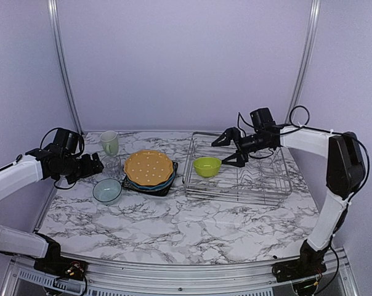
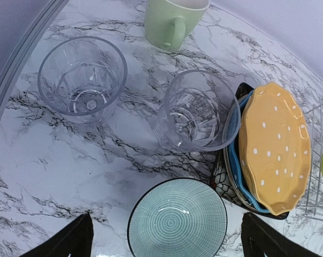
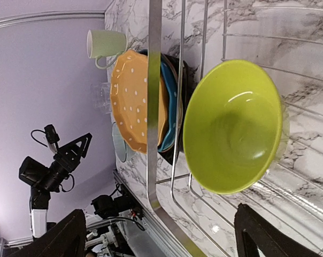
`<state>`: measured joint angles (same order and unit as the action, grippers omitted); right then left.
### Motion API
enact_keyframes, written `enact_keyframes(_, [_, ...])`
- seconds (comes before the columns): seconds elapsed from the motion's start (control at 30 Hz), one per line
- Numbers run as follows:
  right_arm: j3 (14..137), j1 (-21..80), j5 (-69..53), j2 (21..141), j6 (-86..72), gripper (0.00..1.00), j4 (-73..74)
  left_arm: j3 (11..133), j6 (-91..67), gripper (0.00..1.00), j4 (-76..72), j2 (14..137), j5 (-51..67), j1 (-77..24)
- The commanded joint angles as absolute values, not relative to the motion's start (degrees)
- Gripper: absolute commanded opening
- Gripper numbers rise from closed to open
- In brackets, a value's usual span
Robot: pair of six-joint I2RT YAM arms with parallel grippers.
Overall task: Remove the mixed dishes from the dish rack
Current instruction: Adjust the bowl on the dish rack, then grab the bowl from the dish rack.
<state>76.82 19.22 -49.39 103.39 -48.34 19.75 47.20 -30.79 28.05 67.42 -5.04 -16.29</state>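
My right gripper will next tip its fingers downward and lower onto the bowl's rim point(image 1: 220, 164) point(image 3: 279, 120) opposite the plate stack, because that rim stands clear of the rack's end wires.
The lime green bowl point(image 1: 207, 166) sits in the left end of the silver wire dish rack point(image 1: 260, 185). My right gripper point(image 1: 226, 151) is open and empty, hovering just right of and above the bowl point(image 3: 233, 126). On the table left of the rack, the orange dotted plate point(image 1: 148, 168) lies stacked on the blue plate point(image 2: 233, 160) and the dark square plate point(image 2: 223, 179). The pale green mug point(image 1: 110, 143), a clear glass point(image 2: 196, 110) and the small pale bowl point(image 1: 106, 190) stand nearby. My left gripper point(image 1: 97, 165) is open and empty above the small bowl point(image 2: 177, 219).
A second clear glass point(image 2: 82, 79) stands left of the first, near the table's left rim point(image 2: 17, 59). The rack's rim point(image 3: 153, 107) runs between the lime bowl and the plate stack. Purple walls close the back and sides.
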Motion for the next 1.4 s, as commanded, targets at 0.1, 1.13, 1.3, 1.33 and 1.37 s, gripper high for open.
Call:
enact_keyframes(0.1, [83.2,18.6,-34.9,104.5,-29.9,0.86,34.3,48.2,-29.3,0.99,26.6,67.6,-5.8,-16.5])
enact_keyframes(1.13, [103.4,23.4,-12.8,123.5,-15.4,0.40,49.7,51.0,-27.9,0.99,28.3,67.9,-7.3,-16.5])
enact_keyframes(1.3, [104.6,23.9,-13.7,123.8,-15.3,0.11,50.7,52.1,-26.9,0.99,28.2,67.7,-7.5,-16.6])
enact_keyframes(1.33, [105.1,23.9,-13.8,123.7,-15.3,0.03,51.2,52.3,-26.8,0.99,28.2,67.7,-7.6,-16.6])
enact_keyframes(1.37, [105.7,23.8,-13.8,123.6,-15.5,0.00,51.5,52.5,-26.7,0.99,28.2,67.7,-7.6,-16.6])
